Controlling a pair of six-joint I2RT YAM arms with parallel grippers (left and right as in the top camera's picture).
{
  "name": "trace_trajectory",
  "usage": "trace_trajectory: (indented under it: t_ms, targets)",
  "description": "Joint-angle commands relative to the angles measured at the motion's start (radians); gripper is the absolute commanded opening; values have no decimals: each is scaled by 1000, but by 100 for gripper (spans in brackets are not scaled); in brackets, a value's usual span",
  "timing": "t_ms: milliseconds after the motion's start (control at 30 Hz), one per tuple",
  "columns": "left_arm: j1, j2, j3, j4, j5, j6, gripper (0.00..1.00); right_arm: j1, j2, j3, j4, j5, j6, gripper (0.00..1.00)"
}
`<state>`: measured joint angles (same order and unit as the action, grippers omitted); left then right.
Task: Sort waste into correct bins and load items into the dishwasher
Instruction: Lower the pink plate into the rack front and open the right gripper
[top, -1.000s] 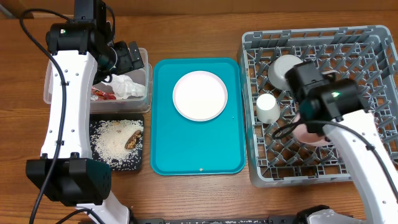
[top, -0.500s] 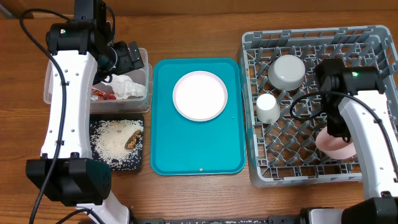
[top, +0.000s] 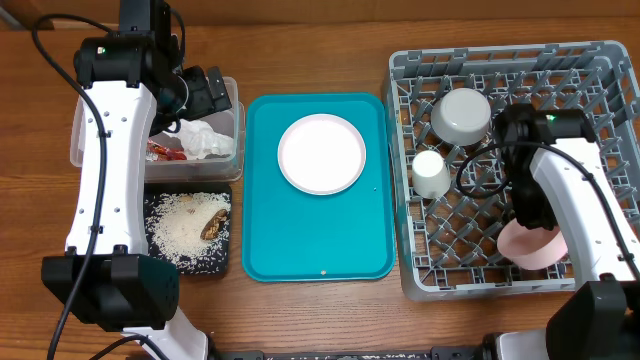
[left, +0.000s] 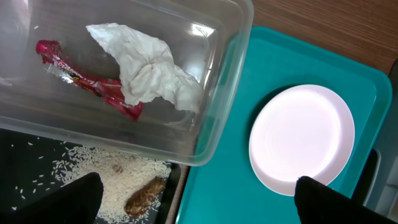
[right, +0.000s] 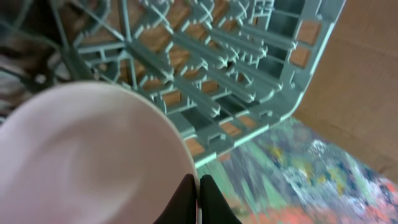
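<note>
My right gripper shifts to the spot beside the white cup (top: 431, 173) next and lowers the pink bowl onto the rack's wires, since that spot is empty.
My right gripper (right: 199, 182) is shut on the rim of the small pale pink bowl (top: 535, 247), holding it over the front right part of the grey dishwasher rack (top: 500, 287). In the rack sit a whitish bowl (top: 461, 114) and a white cup (top: 431, 173). The pale pink plate (top: 321, 153) lies on the teal tray (top: 270, 230). My left gripper (left: 199, 205) hangs open over the edge of the clear tub (top: 232, 120), which holds the white napkin (left: 152, 71) and the red wrapper (left: 81, 81). Rice (left: 93, 171) and a brown chunk (left: 144, 196) lie in the black tray (top: 232, 262).
The teal tray sits between the bins on the left and the rack on the right. Rows of upright pegs (right: 249, 81) fill the rack around the pink bowl. Beyond the rack's front corner, the right wrist view shows a blurred, colourful surface (right: 323, 168).
The right arm has swung with the pink bowl from the middle of the rack to its front right part. The left arm has not moved.
</note>
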<state>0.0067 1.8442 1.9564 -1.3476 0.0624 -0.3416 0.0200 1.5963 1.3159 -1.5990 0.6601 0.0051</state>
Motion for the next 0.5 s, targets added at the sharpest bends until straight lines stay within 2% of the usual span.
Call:
trace_trajectory:
  t_ms: [0,467]
  targets:
    - [0,-6,-2,-2,-12,-11,100,-2,13,-3,60,-89,-10,4]
    - [0,-6,-2,-2,-12,-11,100,-2,13,-3,179,-124,-10,5]
